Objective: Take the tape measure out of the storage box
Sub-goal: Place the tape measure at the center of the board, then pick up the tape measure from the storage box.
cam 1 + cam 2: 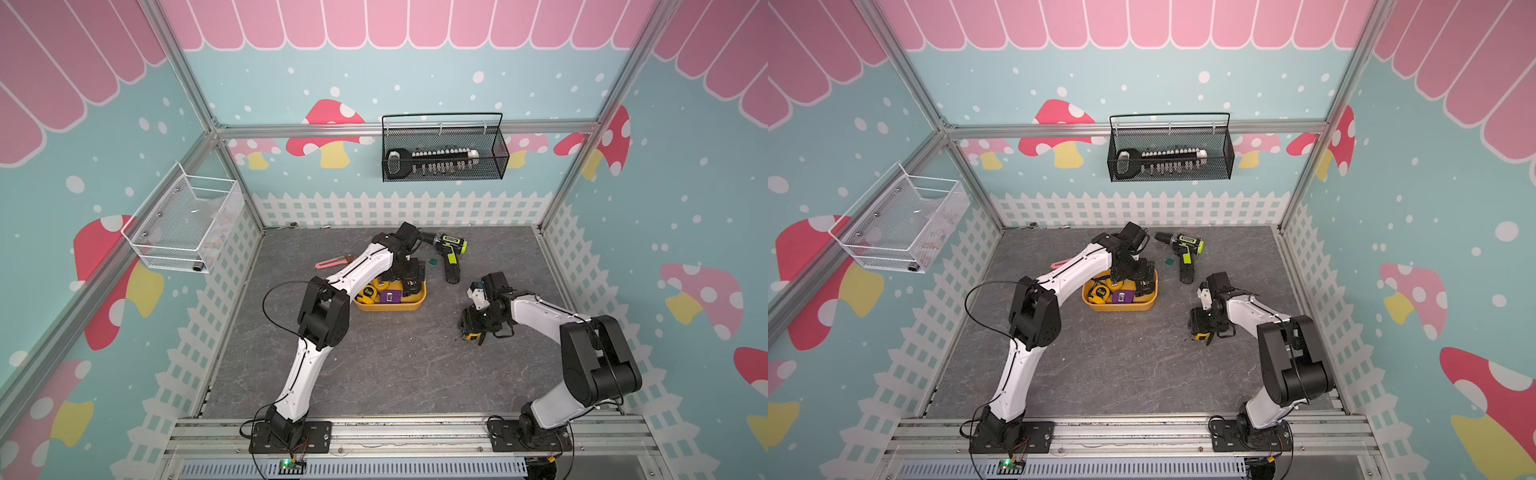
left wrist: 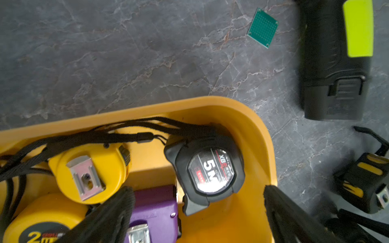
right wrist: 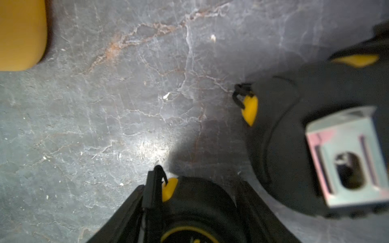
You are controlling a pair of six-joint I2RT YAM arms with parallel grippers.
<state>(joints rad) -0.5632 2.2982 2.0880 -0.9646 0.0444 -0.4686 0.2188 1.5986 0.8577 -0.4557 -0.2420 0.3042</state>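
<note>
My left gripper should move down open into the box, with its fingers on either side of the black tape measure's body, because the bare bottom of the box shows on both sides of the tape measure.
The yellow-orange storage box sits mid-table. Inside lie a black 5M tape measure, two yellow ones and a purple one, with black wrist straps tangled over them. My left gripper hovers open over the black one at the box's right end, touching nothing. To the right of the box, my right gripper is low at the table, shut on a black-and-yellow tape measure. A second black-and-yellow tape measure lies beside it.
A black and lime drill lies behind the box's right end, with a small green board next to it. A pink tool lies behind the left arm. A black mesh basket and a white one hang on the walls.
</note>
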